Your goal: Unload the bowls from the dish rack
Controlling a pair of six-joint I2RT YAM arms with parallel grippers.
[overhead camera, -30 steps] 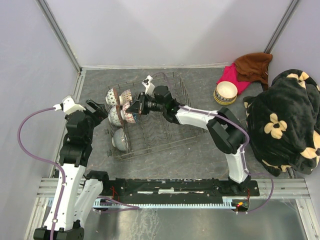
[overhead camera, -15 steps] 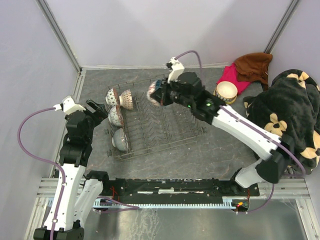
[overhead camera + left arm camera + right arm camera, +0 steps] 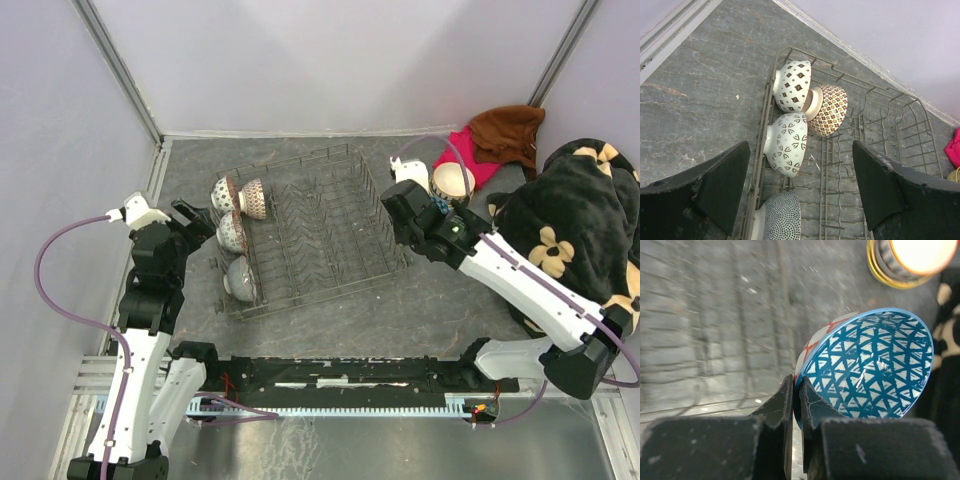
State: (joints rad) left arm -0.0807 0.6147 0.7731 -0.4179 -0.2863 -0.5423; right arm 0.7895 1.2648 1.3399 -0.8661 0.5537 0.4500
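Note:
My right gripper brings the bowl down past the rack's edge toward the black flowered blanket next, onto the bare table between them.
The grey wire dish rack [image 3: 330,240] sits mid-table. Along its left side stand several bowls: a diamond-patterned one [image 3: 792,86], a brown lattice one [image 3: 829,110], a leaf-patterned one [image 3: 786,144] and a dotted one [image 3: 781,217]. My left gripper [image 3: 800,190] hangs open just left of them [image 3: 197,232], holding nothing. My right gripper [image 3: 796,390] is shut on the rim of a bowl [image 3: 865,367] with a red-lattice outside and a blue-triangle inside. It hovers over the rack's right edge [image 3: 398,213]. In the top view the arm hides that bowl.
A yellow-rimmed stack of bowls [image 3: 452,185] stands at the back right, by a pink cloth [image 3: 472,160] and a brown cloth [image 3: 508,130]. A black flowered blanket [image 3: 570,240] fills the right side. Walls close the back and the left.
My right arm has lifted the red-lattice bowl from the rack's left side and carried it right, to the rack's right edge. The left arm has not moved.

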